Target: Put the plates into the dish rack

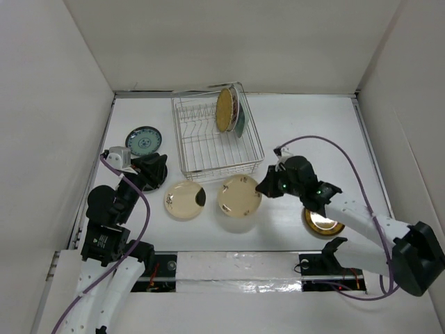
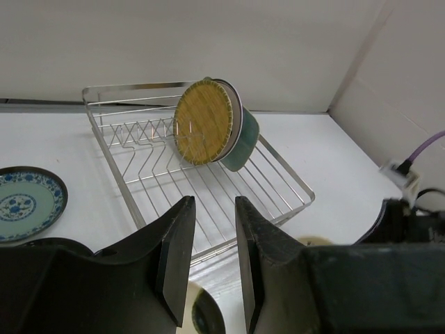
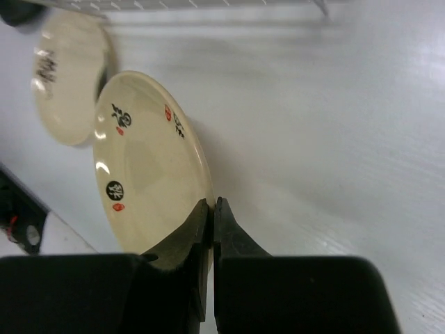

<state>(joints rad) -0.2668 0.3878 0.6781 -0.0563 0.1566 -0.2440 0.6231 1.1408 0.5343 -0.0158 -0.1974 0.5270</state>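
I should next raise my right gripper outward over the rack (image 1: 208, 149). Then I should lower the plate and release it in the slot beside the woven yellow plate (image 1: 224, 110), because that slot is empty.
My right gripper (image 3: 211, 202) is shut on the near rim of the white plate with red marks (image 3: 146, 167), which sits in front of the dish rack (image 1: 208, 149) in the top view (image 1: 238, 195). The woven yellow plate (image 1: 224, 110) and a pale green plate (image 1: 240, 120) stand upright at the rack's far right. My left gripper (image 2: 214, 200) is open and holds nothing; it hangs over the black plate beside the cream plate with a dark patch (image 1: 184, 200). A blue-patterned plate (image 1: 142, 140) lies left of the rack. A dark-and-gold plate (image 1: 322, 222) lies under my right arm.
White walls close in the table on the left, the back and the right. A purple cable (image 1: 334, 149) loops above the right arm. The rack's wire front rim (image 2: 229, 243) runs just ahead of my left fingers.
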